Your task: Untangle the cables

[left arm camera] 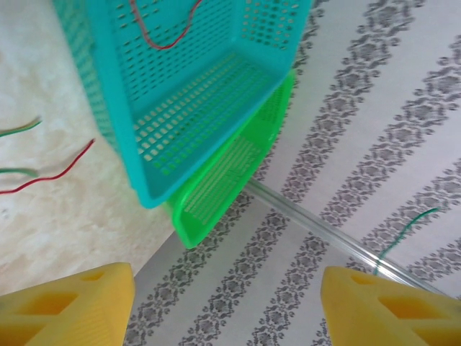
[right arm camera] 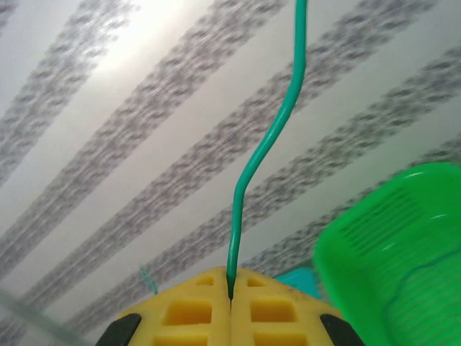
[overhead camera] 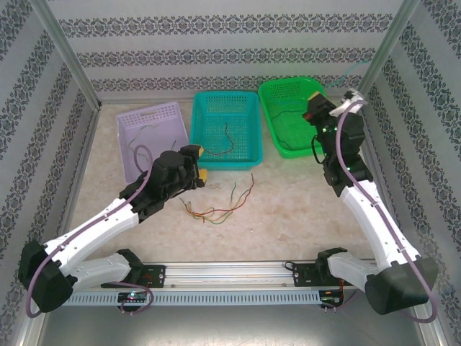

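My right gripper tips down and lowers toward the green basket (overhead camera: 292, 115) next, to release the thin green cable where another green one rests.
A loose tangle of cables (overhead camera: 216, 209), red, green and yellow, lies on the table in front of the baskets. My left gripper (overhead camera: 200, 163) hovers just left of it, near the teal basket (overhead camera: 227, 130). Its yellow fingers (left arm camera: 65, 303) stand wide apart and my left gripper (left arm camera: 227, 310) is open with nothing between them. Red (left arm camera: 50, 169) and green (left arm camera: 18, 128) cable ends lie on the table at the left of the left wrist view. My right gripper (overhead camera: 318, 96) is raised over the green basket (overhead camera: 292, 115). The right gripper (right arm camera: 230, 288) is shut on a thin green cable (right arm camera: 270, 144) that rises toward the wall.
A purple basket (overhead camera: 151, 137) at the back left holds a pale cable. The teal basket (left arm camera: 187, 94) holds a red cable (left arm camera: 162, 40). The green basket (right arm camera: 392, 252) stands at the back right. Patterned walls and metal posts (overhead camera: 382, 50) enclose the table.
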Controlling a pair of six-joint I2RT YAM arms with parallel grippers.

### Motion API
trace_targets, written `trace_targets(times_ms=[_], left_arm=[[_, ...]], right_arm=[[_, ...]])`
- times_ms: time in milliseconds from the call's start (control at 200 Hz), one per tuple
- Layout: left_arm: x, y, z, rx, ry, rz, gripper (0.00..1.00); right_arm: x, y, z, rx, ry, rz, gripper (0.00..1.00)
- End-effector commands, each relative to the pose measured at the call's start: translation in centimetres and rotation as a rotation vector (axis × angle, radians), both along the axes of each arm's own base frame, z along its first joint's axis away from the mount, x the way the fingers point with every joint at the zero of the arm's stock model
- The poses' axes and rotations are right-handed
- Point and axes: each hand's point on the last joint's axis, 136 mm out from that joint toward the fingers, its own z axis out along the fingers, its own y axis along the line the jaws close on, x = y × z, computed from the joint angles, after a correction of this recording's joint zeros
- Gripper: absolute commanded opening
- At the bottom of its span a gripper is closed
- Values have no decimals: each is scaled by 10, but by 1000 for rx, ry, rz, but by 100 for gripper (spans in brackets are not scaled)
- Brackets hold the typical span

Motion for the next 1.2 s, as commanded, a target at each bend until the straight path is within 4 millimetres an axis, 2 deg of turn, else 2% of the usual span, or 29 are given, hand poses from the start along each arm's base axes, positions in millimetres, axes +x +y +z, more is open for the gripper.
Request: trace_targets(times_ms=[0, 95, 180, 375, 475, 585, 664, 689, 729, 754, 799, 864, 919, 949, 1109, 1194], left_arm=[[4, 7, 6, 102, -39, -37, 68], [6, 0, 3, 144, -45, -96, 68], [9, -5, 3, 174, -67, -131, 67], [11, -8, 19, 328, -126, -251, 67], [6, -5, 23, 413, -122, -299, 67], [2, 1, 25, 412, -131, -280, 67], [-1, 7, 25, 413, -130, -257, 67], [-2, 9, 25, 414, -129, -253, 67], [-4, 11, 26, 415, -133, -248, 67], [-5, 12, 26, 418, -132, -247, 67], [-6, 13, 26, 422, -130, -248, 67], [-8, 15, 25, 435, -120, -255, 67], [-10, 16, 23, 448, -106, -261, 67], [-11, 17, 20, 452, -93, -265, 67], [-16, 20, 2, 475, -19, -295, 67], [-25, 30, -21, 498, 92, -320, 67]], right_arm=[[15, -35, -35, 163, 89, -148, 0], [31, -55, -54, 307, 134, -266, 0], [49, -62, -77, 421, 175, -345, 0], [92, -66, -124, 535, 253, -491, 0], [108, -65, -146, 562, 312, -554, 0], [118, -66, -168, 573, 352, -623, 0], [130, -59, -189, 607, 407, -620, 0], [132, -57, -197, 621, 427, -617, 8], [136, -54, -203, 629, 438, -609, 31], [138, -51, -205, 631, 446, -598, 42], [139, -48, -210, 639, 478, -580, 55], [137, -46, -209, 668, 498, -541, 62], [131, -47, -198, 668, 486, -522, 68], [127, -48, -190, 658, 483, -511, 76], [96, -63, -143, 568, 427, -482, 76], [78, -61, -123, 489, 413, -433, 73]])
